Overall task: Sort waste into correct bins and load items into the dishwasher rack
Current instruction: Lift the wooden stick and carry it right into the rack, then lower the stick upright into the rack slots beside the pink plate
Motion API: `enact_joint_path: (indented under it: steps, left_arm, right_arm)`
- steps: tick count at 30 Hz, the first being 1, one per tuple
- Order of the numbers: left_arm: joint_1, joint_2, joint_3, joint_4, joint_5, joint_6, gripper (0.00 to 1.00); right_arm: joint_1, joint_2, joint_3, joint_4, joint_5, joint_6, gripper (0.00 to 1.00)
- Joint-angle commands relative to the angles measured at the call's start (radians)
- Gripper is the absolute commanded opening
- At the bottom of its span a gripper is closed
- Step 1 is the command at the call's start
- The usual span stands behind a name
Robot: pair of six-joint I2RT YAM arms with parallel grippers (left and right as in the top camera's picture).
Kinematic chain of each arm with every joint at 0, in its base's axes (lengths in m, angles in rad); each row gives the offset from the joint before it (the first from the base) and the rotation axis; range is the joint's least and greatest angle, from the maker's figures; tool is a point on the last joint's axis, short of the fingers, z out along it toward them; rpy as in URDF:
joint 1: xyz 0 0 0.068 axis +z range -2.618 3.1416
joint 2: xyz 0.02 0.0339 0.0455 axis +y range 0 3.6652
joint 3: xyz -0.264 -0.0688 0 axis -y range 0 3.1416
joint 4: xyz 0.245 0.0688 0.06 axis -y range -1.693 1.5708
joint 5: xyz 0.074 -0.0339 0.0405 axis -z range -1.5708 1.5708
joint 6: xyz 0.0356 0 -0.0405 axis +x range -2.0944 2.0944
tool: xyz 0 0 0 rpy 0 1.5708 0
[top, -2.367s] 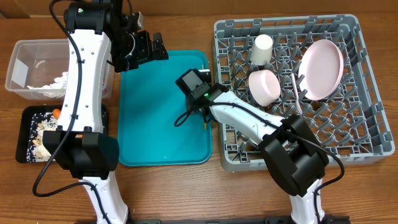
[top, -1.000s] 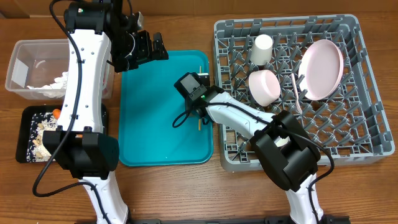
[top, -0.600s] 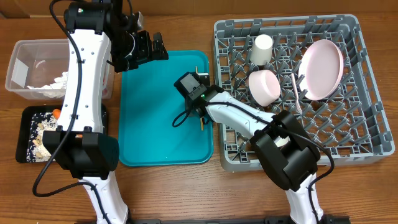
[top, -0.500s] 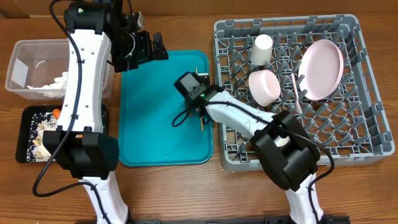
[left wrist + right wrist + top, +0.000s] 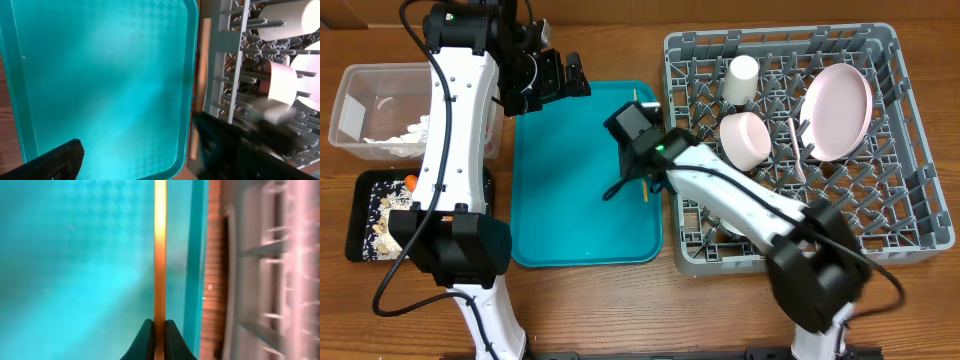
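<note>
The free gap between the pink plate (image 5: 838,110) and the bowl (image 5: 745,138) is the next place for my right gripper. I need to lift it over the rack's side and lower it into that gap.
My right gripper (image 5: 159,330) is shut on a thin wooden chopstick (image 5: 159,250), which runs straight out from the jaws over the teal tray (image 5: 75,255) near its right rim. From overhead the right gripper (image 5: 645,168) hangs over the tray's right side beside the grey dishwasher rack (image 5: 910,215), the chopstick's (image 5: 645,190) end poking out below it. The rack holds a pink plate (image 5: 838,110), a bowl (image 5: 745,138) and a white cup (image 5: 740,78). My left gripper (image 5: 565,78) stands open and empty over the tray's far left corner.
The clear tub (image 5: 355,100) at far left holds a white napkin (image 5: 415,130). In front of it the black tray (image 5: 360,195) holds beige scraps (image 5: 388,215) and a carrot (image 5: 410,182). The teal tray (image 5: 570,200) is bare apart from the chopstick.
The right gripper shut on the chopstick lying by the tray's right rim and has moved it up and toward the far edge. The left arm has not moved.
</note>
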Motion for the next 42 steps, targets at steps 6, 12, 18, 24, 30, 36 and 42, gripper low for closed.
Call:
enact_joint_path:
  steps: [6, 12, 18, 24, 30, 36, 42]
  left_arm:
    - [-0.013, -0.032, 0.02, 0.002, 0.0, 0.008, 1.0]
    - [-0.013, -0.032, 0.02, 0.002, 0.0, 0.008, 1.0]
    - [-0.013, -0.032, 0.02, 0.002, 0.0, 0.008, 1.0]
    - [-0.013, -0.032, 0.02, 0.002, 0.0, 0.008, 1.0]
    - [-0.013, -0.032, 0.02, 0.002, 0.0, 0.008, 1.0]
    - [-0.013, -0.032, 0.02, 0.002, 0.0, 0.008, 1.0]
    - [-0.013, -0.032, 0.02, 0.002, 0.0, 0.008, 1.0]
  right_arm:
    - [-0.003, -0.219, 0.03, -0.101, 0.202, -0.082, 0.04]
    - [-0.053, -0.351, 0.03, -0.185, 0.323, -0.165, 0.04]
    - [-0.251, -0.424, 0.03, -0.259, 0.277, -0.278, 0.04]
    - [-0.483, -0.404, 0.027, -0.277, 0.116, -0.435, 0.04]
    - [-0.671, -0.366, 0.027, -0.242, -0.087, -0.546, 0.04]
    - [-0.759, -0.289, 0.02, -0.221, -0.188, -0.589, 0.04]
    - [-0.761, -0.187, 0.014, -0.209, -0.187, -0.589, 0.04]
